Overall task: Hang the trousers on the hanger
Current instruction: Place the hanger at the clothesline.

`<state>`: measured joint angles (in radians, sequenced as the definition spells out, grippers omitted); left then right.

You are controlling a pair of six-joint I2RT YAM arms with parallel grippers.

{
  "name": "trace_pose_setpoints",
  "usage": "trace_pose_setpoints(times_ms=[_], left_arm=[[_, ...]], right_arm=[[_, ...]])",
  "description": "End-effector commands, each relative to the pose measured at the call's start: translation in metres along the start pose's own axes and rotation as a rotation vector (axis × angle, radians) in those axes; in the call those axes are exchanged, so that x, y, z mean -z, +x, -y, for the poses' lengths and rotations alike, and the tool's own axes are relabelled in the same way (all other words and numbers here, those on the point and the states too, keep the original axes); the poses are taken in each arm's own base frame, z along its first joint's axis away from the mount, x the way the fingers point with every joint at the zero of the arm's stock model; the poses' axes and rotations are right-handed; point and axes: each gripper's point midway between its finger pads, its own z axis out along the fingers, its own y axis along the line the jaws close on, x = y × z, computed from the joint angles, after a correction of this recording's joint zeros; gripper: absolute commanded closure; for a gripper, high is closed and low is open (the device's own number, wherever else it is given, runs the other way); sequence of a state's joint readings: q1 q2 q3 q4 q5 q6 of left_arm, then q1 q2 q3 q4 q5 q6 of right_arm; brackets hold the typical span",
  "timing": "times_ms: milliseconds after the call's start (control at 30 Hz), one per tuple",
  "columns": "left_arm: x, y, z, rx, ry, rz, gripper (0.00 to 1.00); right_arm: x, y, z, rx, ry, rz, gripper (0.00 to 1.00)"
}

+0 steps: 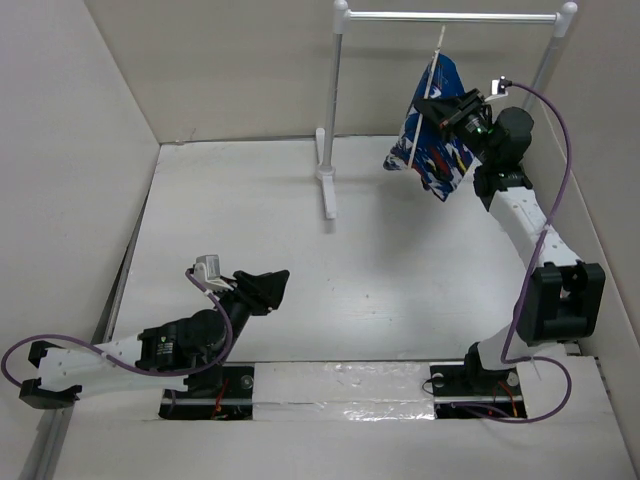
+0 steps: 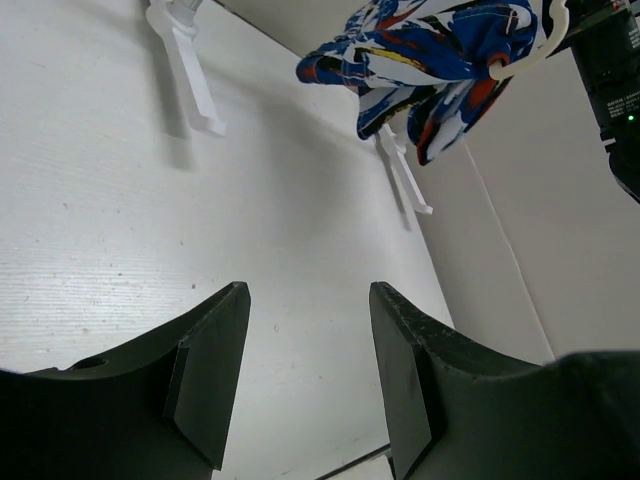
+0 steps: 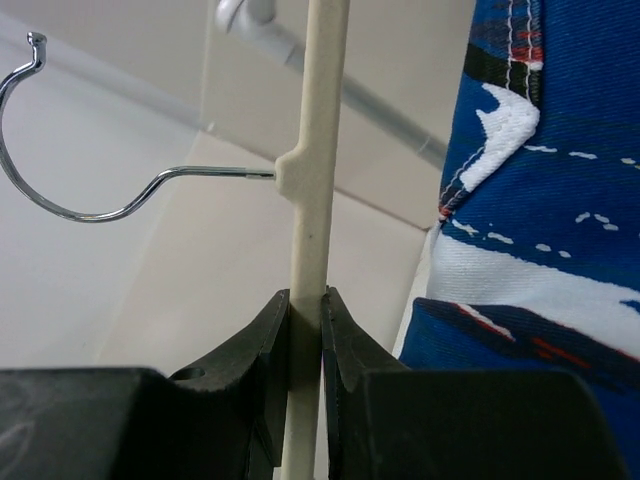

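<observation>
I should move my right gripper outward next until the hanger's hook crosses over the white bar [image 1: 444, 17], then lower it a little and let go, because the hook still falls short of the bar.
The blue patterned trousers [image 1: 432, 152] hang folded over the cream hanger [image 1: 433, 80], held up under the rail at the back right. My right gripper [image 1: 448, 107] is shut on the hanger's arm; in the right wrist view the jaws pinch the cream bar [image 3: 312, 200], with the metal hook [image 3: 60, 190] to the left and the trousers [image 3: 540, 200] to the right. The hook does not yet rest on the rail. My left gripper [image 1: 272, 287] is open and empty low over the table at the front left. The left wrist view also shows the trousers [image 2: 430, 60].
A white two-post rail stand [image 1: 450, 17] stands at the back, its left post foot [image 1: 328, 190] on the table. Grey walls enclose the table on the left, back and right. A white strip [image 1: 340, 385] runs between the arm bases.
</observation>
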<state>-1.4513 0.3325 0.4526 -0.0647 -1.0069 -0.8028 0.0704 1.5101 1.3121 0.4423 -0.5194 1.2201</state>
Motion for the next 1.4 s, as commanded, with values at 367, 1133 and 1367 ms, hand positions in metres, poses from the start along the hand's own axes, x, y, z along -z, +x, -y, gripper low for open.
trace_pose_setpoints(times_ms=[367, 1133, 1367], left_arm=[[-0.005, 0.001, -0.004, -0.009, -0.036, 0.033, 0.52], [-0.006, 0.0, 0.0, -0.005, -0.037, 0.038, 0.51], [-0.008, 0.0, 0.008, -0.003, -0.018, 0.031, 0.51]], right_arm=[[-0.018, -0.048, -0.053, 0.135, -0.205, 0.038, 1.0], [-0.033, -0.09, -0.023, 0.114, -0.163, 0.045, 1.0], [-0.03, -0.083, 0.015, 0.103, -0.101, 0.035, 1.0]])
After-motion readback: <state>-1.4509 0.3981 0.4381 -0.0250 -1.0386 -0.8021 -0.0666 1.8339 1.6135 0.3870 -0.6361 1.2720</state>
